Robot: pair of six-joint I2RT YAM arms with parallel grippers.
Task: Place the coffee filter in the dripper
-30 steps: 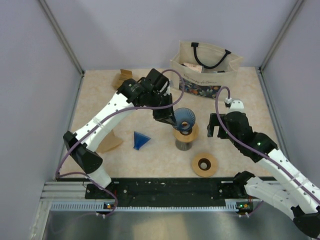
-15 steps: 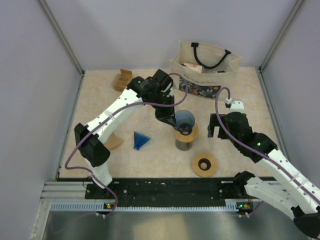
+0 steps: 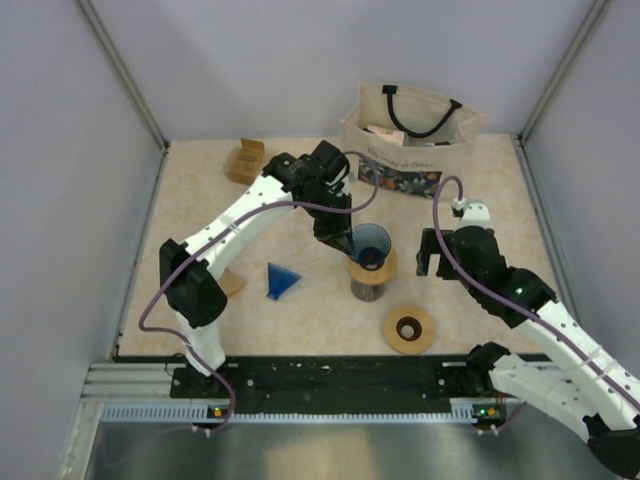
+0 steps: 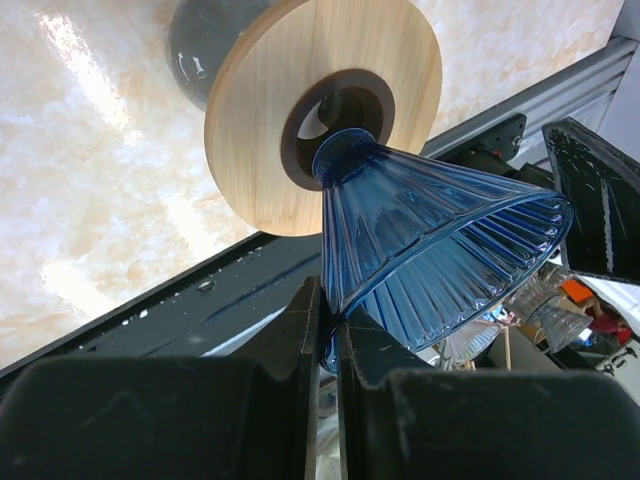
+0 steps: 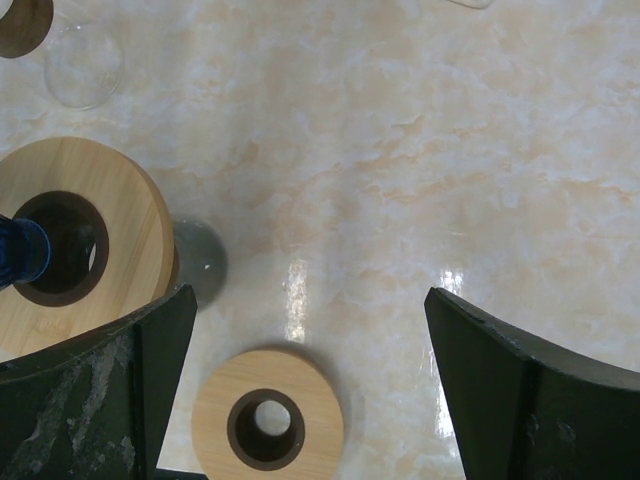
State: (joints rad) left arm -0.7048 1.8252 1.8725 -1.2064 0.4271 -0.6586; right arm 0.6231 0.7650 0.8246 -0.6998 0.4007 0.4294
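Note:
The left gripper will next go down to sink the dripper's narrow tip into the ring's dark hole (image 3: 371, 260) (image 4: 338, 117) and let go of the dripper's rim, because that hole is below the gripper.
My left gripper (image 3: 345, 240) is shut on the rim of a blue ribbed glass dripper (image 3: 371, 241). It holds the dripper tilted, with its narrow tip just above the hole of a wooden ring (image 3: 373, 267) that sits on a grey cup (image 3: 367, 291). The left wrist view shows the fingers (image 4: 320, 330) pinching the dripper's (image 4: 440, 260) rim, with the ring (image 4: 260, 130) beyond. A tan paper filter (image 3: 233, 284) lies at the left, mostly hidden behind my left arm. My right gripper (image 3: 437, 255) is open and empty to the right of the cup, and it also shows in the right wrist view (image 5: 310, 330).
A second wooden ring (image 3: 409, 329) lies on the table near the front, below my right gripper (image 5: 267, 424). A small blue cone (image 3: 281, 279) lies left of the cup. A cloth tote bag (image 3: 410, 140) stands at the back. A cardboard box (image 3: 245, 160) sits at the back left.
My left arm has swung its elbow to the right and shifted the dripper slightly over the wooden ring. The right arm has not moved.

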